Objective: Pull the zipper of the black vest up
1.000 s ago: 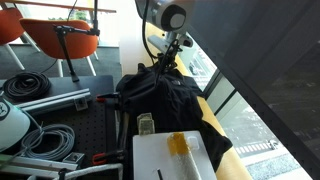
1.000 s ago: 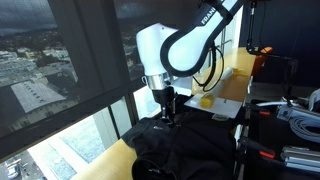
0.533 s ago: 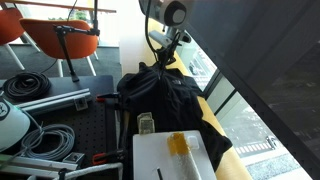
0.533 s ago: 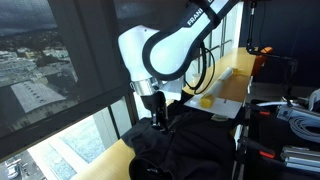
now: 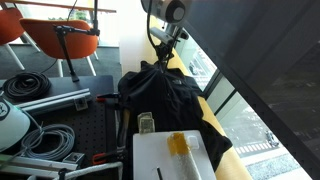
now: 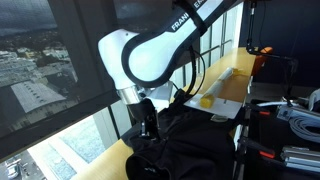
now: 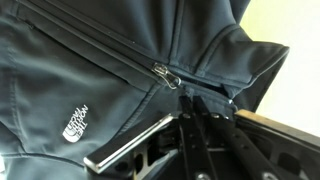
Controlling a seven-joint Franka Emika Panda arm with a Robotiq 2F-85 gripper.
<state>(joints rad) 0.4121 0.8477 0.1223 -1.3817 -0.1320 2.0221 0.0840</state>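
The robot's gripper needs to move along the zipper line toward the vest's collar end (image 7: 248,70) and let go there, as that end is to the gripper's right in the wrist view.
The black vest (image 5: 165,95) lies rumpled on the yellow table edge by the window, and it also shows in the facing exterior view (image 6: 190,140). My gripper (image 5: 160,62) sits low on the vest's far end, over its front in an exterior view (image 6: 148,130). In the wrist view the gripper (image 7: 190,98) is shut, its two fingers pressed together on the vest's (image 7: 70,70) zipper line. The silver zipper pull (image 7: 166,74) lies just beyond the tips. What sits between the pads is hidden.
A white board (image 5: 170,165) with a yellow object (image 5: 178,145) lies near the vest. Coiled cables (image 5: 25,85) and an orange chair (image 5: 60,40) stand to the side. The window glass (image 6: 60,70) runs close along the table's edge.
The arm has swung along the vest toward the window side and a little lower, with the gripper staying shut. The vest's fabric has shifted with it.
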